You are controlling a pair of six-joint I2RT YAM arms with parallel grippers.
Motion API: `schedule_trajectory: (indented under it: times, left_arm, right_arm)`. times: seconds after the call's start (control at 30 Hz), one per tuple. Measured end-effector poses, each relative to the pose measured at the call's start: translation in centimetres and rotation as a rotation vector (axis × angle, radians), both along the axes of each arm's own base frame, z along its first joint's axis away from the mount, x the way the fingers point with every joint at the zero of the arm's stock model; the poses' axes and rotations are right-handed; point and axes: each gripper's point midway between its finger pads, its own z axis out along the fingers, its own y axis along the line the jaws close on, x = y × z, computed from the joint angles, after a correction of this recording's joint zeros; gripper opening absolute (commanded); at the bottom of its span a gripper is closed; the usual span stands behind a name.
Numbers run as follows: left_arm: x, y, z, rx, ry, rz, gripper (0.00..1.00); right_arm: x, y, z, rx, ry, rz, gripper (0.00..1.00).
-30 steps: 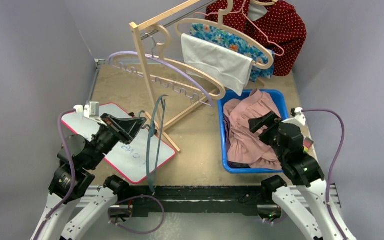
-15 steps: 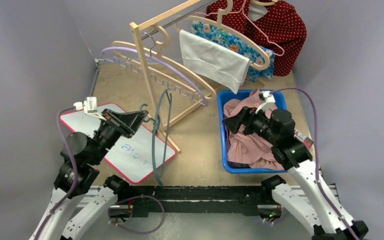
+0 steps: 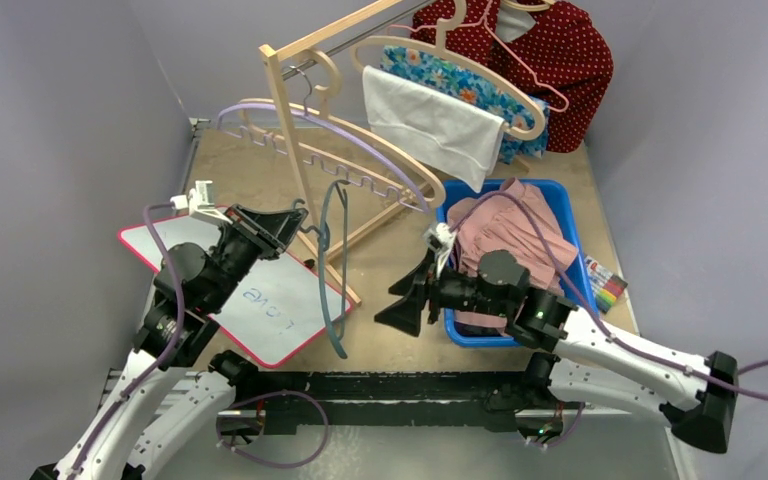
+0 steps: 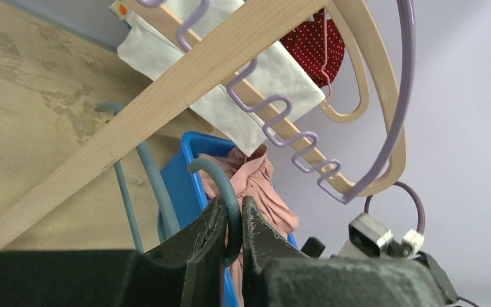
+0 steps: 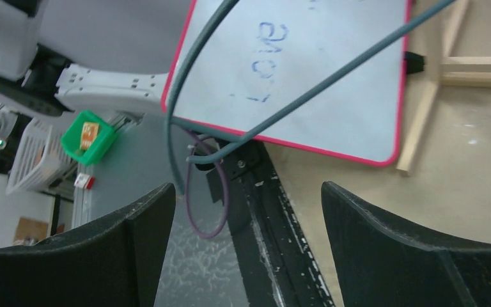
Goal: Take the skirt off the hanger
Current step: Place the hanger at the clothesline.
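Observation:
The skirt lies in the blue bin and the hanger is bare, but it's too early to let the hook [image 3: 311,231] go, as my right gripper doesn't have the hanger yet. My left gripper should hold on until my right gripper has taken the hanger, and only then open its fingers to release the hook.
A bare teal hanger [image 3: 331,262] hangs over the table, and my left gripper [image 3: 296,217] is shut on its hook [image 4: 221,177]. In the left wrist view the left gripper [image 4: 232,216] pinches the hook between both fingers. The pink skirt [image 3: 516,236] lies crumpled in the blue bin [image 3: 444,268], off the hanger, and shows behind the hook as the skirt [image 4: 257,184]. My right gripper [image 3: 401,306] is open just left of the bin, low and right of the hanger's bottom. Nothing lies between the right gripper's [image 5: 246,192] fingers; the hanger's wires [image 5: 332,80] cross above them.
A red-edged whiteboard [image 3: 260,300] lies under the hanger. The wooden rack [image 3: 303,170] stands mid-table with a purple wavy hanger [image 3: 332,132], wooden hangers, a white cloth [image 3: 430,122], a floral cloth and a red dotted garment [image 3: 552,50]. A colour card [image 3: 606,285] lies right of the bin.
My right arm swung from over the bin to the left, down beside the hanger's lower end, jaws still open. My left gripper carried the hanger slightly up and to the right.

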Motion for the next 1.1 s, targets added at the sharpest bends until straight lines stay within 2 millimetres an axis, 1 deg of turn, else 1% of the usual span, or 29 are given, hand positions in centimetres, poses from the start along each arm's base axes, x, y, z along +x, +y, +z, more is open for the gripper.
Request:
schedule_trajectory:
  times: [0.1, 0.2, 0.23, 0.3, 0.4, 0.47, 0.6, 0.7, 0.8, 0.93, 1.0, 1.1]
  left_arm:
    - [0.1, 0.4, 0.2, -0.004, -0.005, 0.022, 0.00]
    - [0.2, 0.7, 0.3, -0.007, -0.008, 0.039, 0.00]
    - [0.3, 0.7, 0.2, -0.007, -0.007, 0.044, 0.00]
    - [0.3, 0.8, 0.2, -0.007, -0.006, 0.051, 0.00]
    - [0.4, 1.0, 0.2, -0.007, -0.005, 0.059, 0.00]
    - [0.5, 1.0, 0.2, -0.006, -0.004, 0.063, 0.00]
    - [0.6, 1.2, -0.1, -0.002, 0.004, 0.073, 0.00]
    - [0.6, 1.2, -0.2, 0.001, 0.009, 0.076, 0.00]
    - [0.6, 1.2, -0.2, 0.001, 0.009, 0.078, 0.00]
    - [0.7, 1.3, -0.2, 0.001, 0.010, 0.081, 0.00]
    - [0.7, 1.3, -0.3, 0.002, 0.011, 0.082, 0.00]
    - [0.7, 1.3, -0.4, 0.005, 0.015, 0.081, 0.00]
  right_arm:
    - [-2.0, 2.1, -0.7, -0.013, -0.011, 0.079, 0.82]
    - [-3.8, 3.7, -1.5, -0.027, -0.016, 0.137, 0.76]
    - [-4.4, 4.1, -1.6, -0.029, -0.021, 0.153, 0.76]
    - [-5.0, 4.7, -1.8, -0.032, -0.035, 0.155, 0.76]
    - [-5.7, 5.5, -2.3, -0.051, -0.062, 0.127, 0.80]
    - [-5.9, 6.1, -2.6, -0.077, -0.080, 0.095, 0.82]
    - [-6.2, 7.6, -2.5, -0.138, -0.124, 0.005, 0.86]
    - [-6.5, 8.7, -2.5, -0.202, -0.164, -0.071, 0.85]
    - [-6.2, 9.6, -3.0, -0.286, -0.199, -0.155, 0.82]
    - [-5.3, 10.7, -4.0, -0.432, -0.230, -0.322, 0.75]
    - [-5.1, 10.8, -4.9, -0.498, -0.244, -0.392, 0.71]
    - [-5.0, 10.4, -6.4, -0.610, -0.287, -0.489, 0.61]
